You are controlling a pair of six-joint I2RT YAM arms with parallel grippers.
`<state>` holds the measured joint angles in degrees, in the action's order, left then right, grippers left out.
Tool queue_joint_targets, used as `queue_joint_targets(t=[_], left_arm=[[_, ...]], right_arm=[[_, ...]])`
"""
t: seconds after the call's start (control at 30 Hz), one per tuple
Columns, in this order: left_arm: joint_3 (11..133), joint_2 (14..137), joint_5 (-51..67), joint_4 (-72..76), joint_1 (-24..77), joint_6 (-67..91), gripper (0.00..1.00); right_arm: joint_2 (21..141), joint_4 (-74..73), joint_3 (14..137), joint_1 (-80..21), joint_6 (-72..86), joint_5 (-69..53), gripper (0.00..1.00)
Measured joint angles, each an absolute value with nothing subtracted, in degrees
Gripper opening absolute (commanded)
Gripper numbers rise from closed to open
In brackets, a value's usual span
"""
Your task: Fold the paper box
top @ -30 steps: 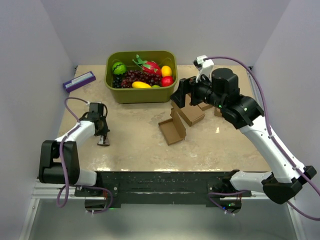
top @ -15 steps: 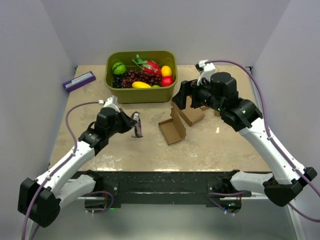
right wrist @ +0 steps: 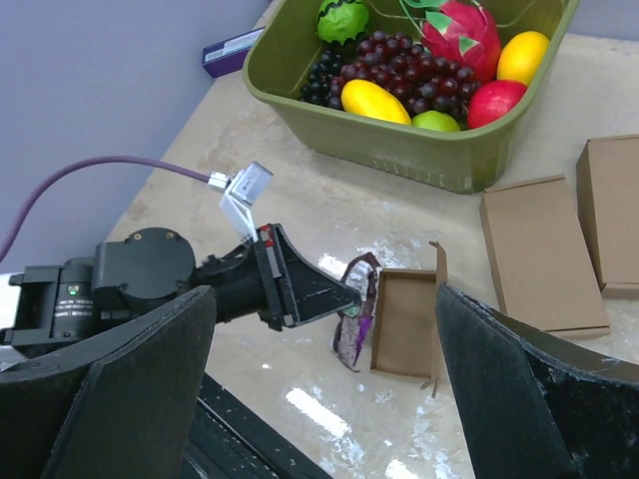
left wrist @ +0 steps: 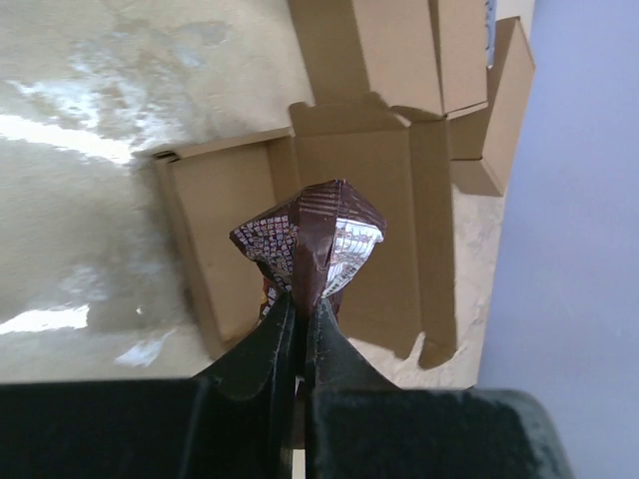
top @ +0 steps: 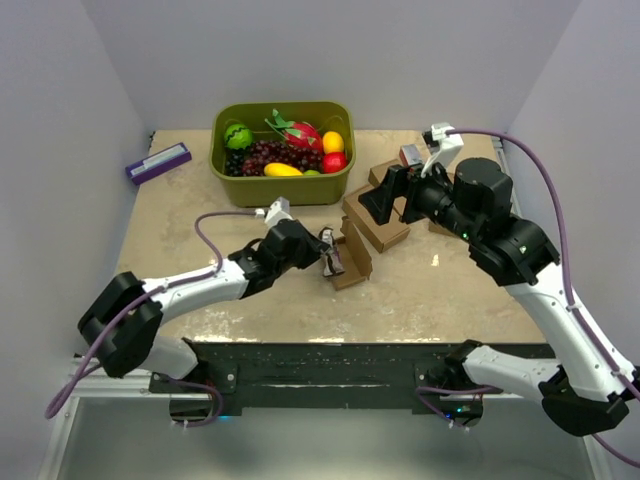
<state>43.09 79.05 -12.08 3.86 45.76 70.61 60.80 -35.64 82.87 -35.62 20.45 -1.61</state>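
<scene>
My left gripper moves toward the upright lid next, then lowers over the paper box's open tray.
The paper box [top: 352, 258] is a small open brown cardboard carton lying mid-table with its flaps up, also seen in the left wrist view [left wrist: 225, 225] and the right wrist view [right wrist: 404, 321]. My left gripper [top: 320, 263] is shut on a crumpled brown-and-purple snack wrapper [left wrist: 310, 238], holding it at the box's left edge [right wrist: 354, 311]. My right gripper [top: 385, 196] hangs open above and behind the box. Its two dark fingers [right wrist: 130, 374] frame the scene with nothing between them.
A green basket [top: 282, 188] of toy fruit stands at the back. Flat brown cartons [top: 382, 226] lie right of the basket, under my right gripper, and two show in the right wrist view. A slim purple-and-white box [top: 158, 162] lies at the far left.
My left arm swept from the table's left side rightward to the paper box, carrying the wrapper. My right gripper drew back slightly to the right, still open.
</scene>
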Motion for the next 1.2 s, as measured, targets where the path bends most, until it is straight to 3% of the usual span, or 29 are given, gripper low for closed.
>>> queue_joint_targets(t=[0.37,0.93,1.03,1.1,1.2], left_arm=[[50.76,91.88,-13.1,9.78,46.65,75.18,0.09],[49.1,95.18,-14.17,10.59,46.78,78.32,0.2],[48.84,95.96,-14.13,10.72,46.89,78.43,0.27],[48.84,96.16,-14.09,10.81,46.92,78.37,0.42],[48.84,96.2,-14.09,11.55,46.94,77.62,0.54]], right_arm=[[59.86,-36.51,82.13,-35.62,20.53,0.16,0.95],[59.11,-36.56,81.01,-35.62,20.58,0.54,0.95],[59.0,-36.53,80.97,-35.62,20.58,0.51,0.96],[58.83,-36.51,80.86,-35.62,20.58,0.54,0.96],[58.5,-36.49,80.58,-35.62,20.6,0.54,0.96]])
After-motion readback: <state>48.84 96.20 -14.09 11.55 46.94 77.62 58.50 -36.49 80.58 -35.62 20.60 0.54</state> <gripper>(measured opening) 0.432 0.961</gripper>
